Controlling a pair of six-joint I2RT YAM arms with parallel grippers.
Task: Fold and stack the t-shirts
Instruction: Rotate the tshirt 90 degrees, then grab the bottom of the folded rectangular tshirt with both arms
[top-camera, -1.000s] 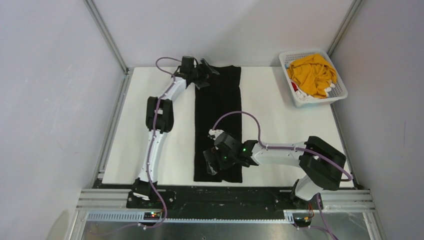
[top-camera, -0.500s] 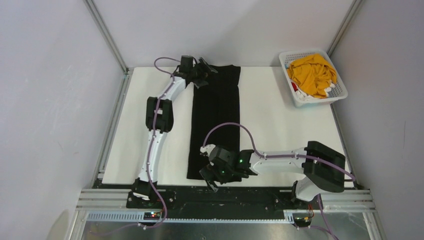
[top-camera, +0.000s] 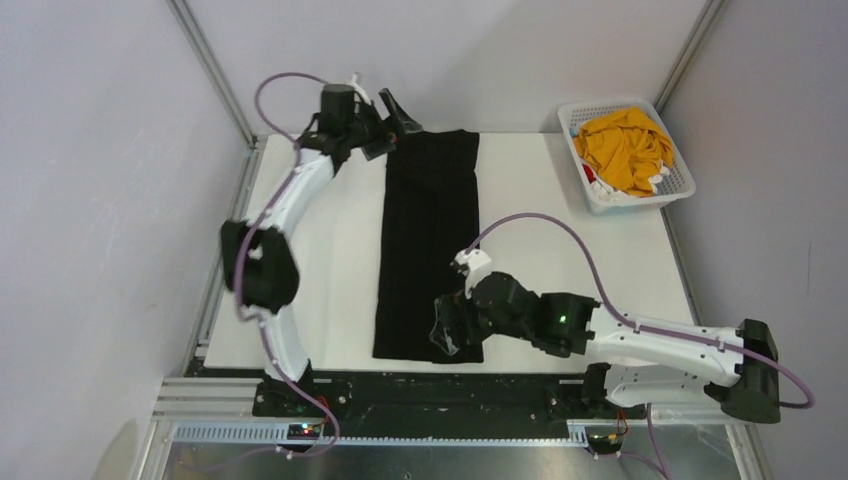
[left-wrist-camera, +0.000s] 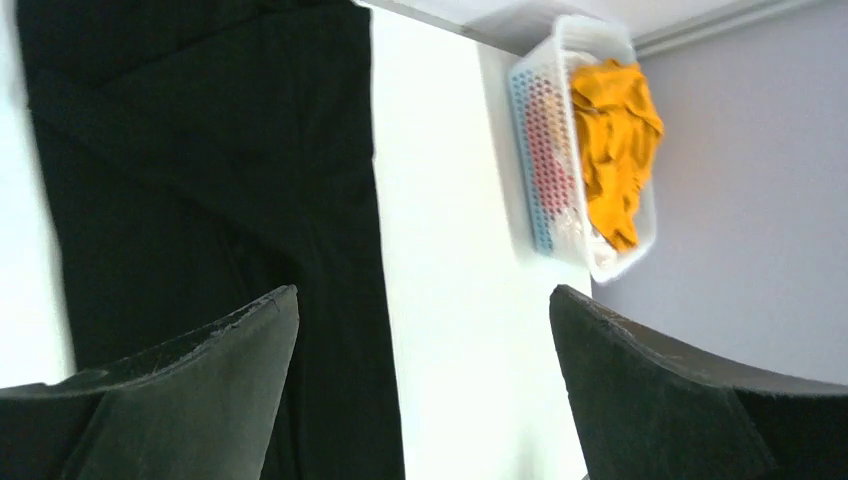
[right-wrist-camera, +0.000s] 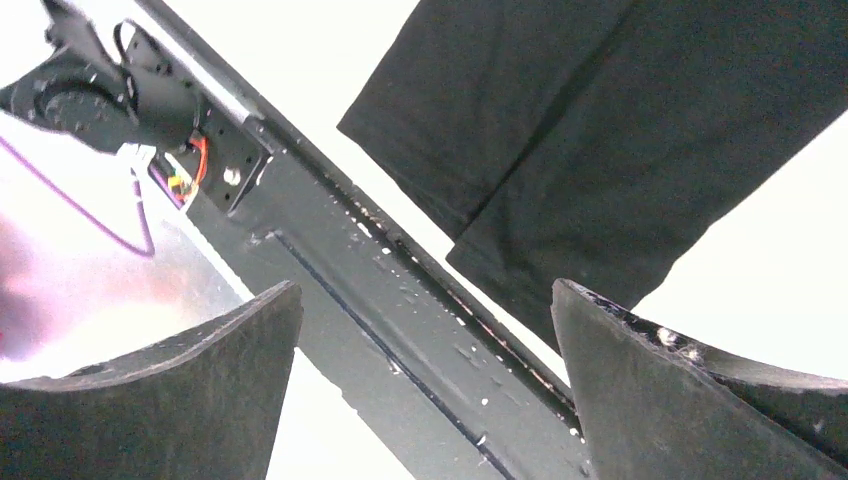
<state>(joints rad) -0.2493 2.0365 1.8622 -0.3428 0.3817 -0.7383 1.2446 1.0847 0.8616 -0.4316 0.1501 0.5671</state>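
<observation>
My right gripper is already above one near corner of the folded black t-shirt, so my left gripper should move back along the t-shirt and down onto its other near corner.
The black t-shirt (top-camera: 425, 240) lies folded into a long narrow strip down the middle of the white table (top-camera: 560, 230). It also shows in the left wrist view (left-wrist-camera: 200, 160) and the right wrist view (right-wrist-camera: 600, 120). My left gripper (top-camera: 385, 128) is open and empty, raised above the strip's far left corner. My right gripper (top-camera: 447, 335) is open and empty above the strip's near right corner. The mustard-yellow t-shirt (top-camera: 625, 145) lies crumpled in the white lattice basket (top-camera: 680, 185) with bits of red and white cloth (top-camera: 598, 182) under it.
The basket stands at the far right corner of the table; it also shows in the left wrist view (left-wrist-camera: 540, 160). A black metal rail (right-wrist-camera: 400, 330) runs along the table's near edge. Grey walls and aluminium posts (top-camera: 215, 75) enclose the table.
Both grippers lifted. The left arm rose and pulled back left at the far end. The right arm swung right and back from the near end.
</observation>
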